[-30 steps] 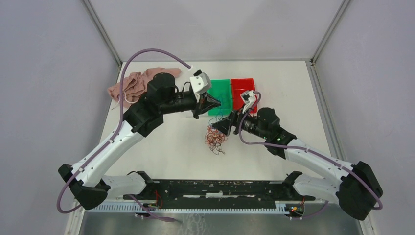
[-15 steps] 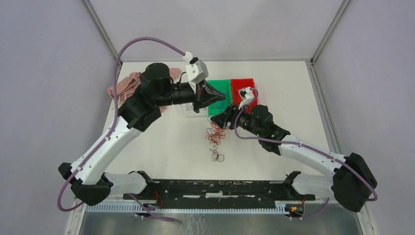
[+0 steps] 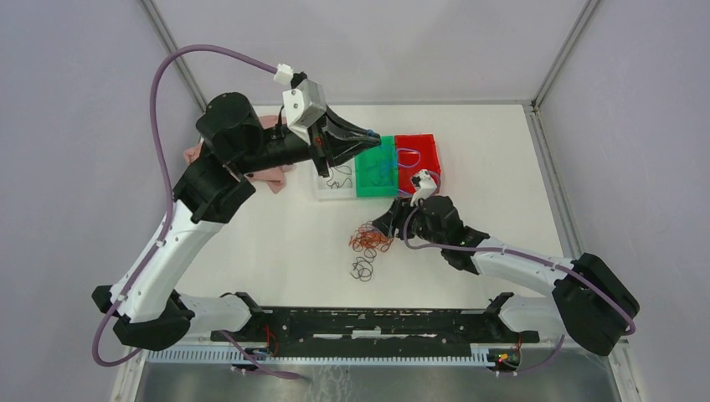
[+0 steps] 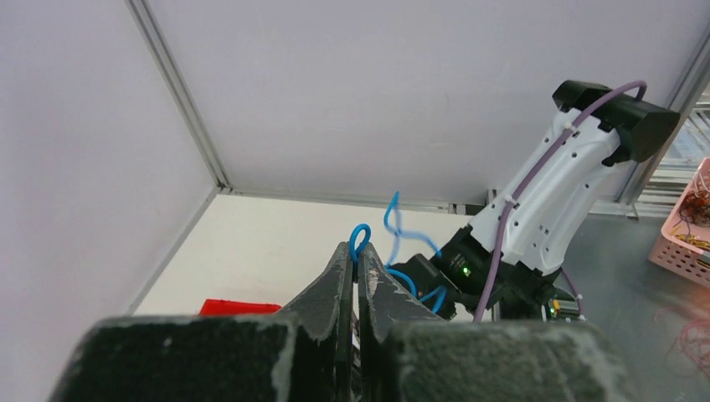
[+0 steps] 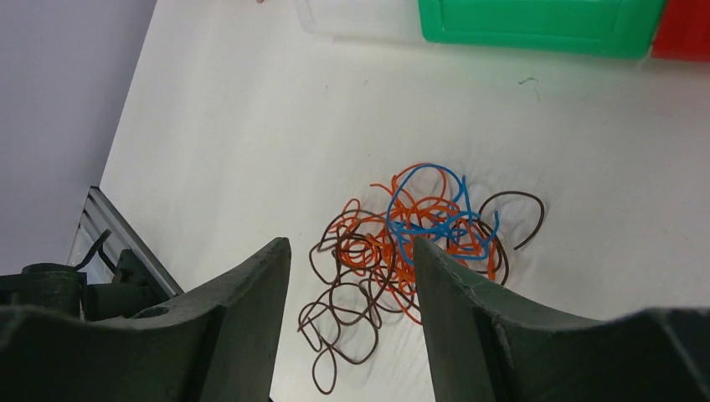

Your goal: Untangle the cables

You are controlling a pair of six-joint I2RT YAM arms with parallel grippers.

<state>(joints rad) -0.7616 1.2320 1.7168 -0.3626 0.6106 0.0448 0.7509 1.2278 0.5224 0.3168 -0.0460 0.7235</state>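
My left gripper is holding the blue cable, which hangs clear of the wad. Next I should tip its fingers down, lower them to the green tray (image 3: 374, 174) below and let go of the cable.
The wad of cables (image 3: 367, 247) lies on the white table in front of the trays; the right wrist view shows its orange, blue and dark brown curls (image 5: 410, 239). My left gripper (image 3: 374, 134) is raised above the green tray, shut on a single blue cable (image 4: 362, 236) whose curly length hangs past the fingertips (image 4: 409, 239). My right gripper (image 3: 384, 224) is open and empty, just to the right of the wad, its fingers (image 5: 251, 289) either side of the brown loops in the wrist view.
A clear tray (image 3: 321, 193), a green tray (image 3: 364, 186) and a red tray (image 3: 427, 142) stand in a row behind the wad. A pink cloth (image 3: 272, 174) lies at the back left, under my left arm. A pink basket (image 4: 682, 243) sits off the table.
My left gripper has risen and swung back over the green tray with the blue cable. My right gripper has let go of the wad, opened, and the wad has settled lower and spread.
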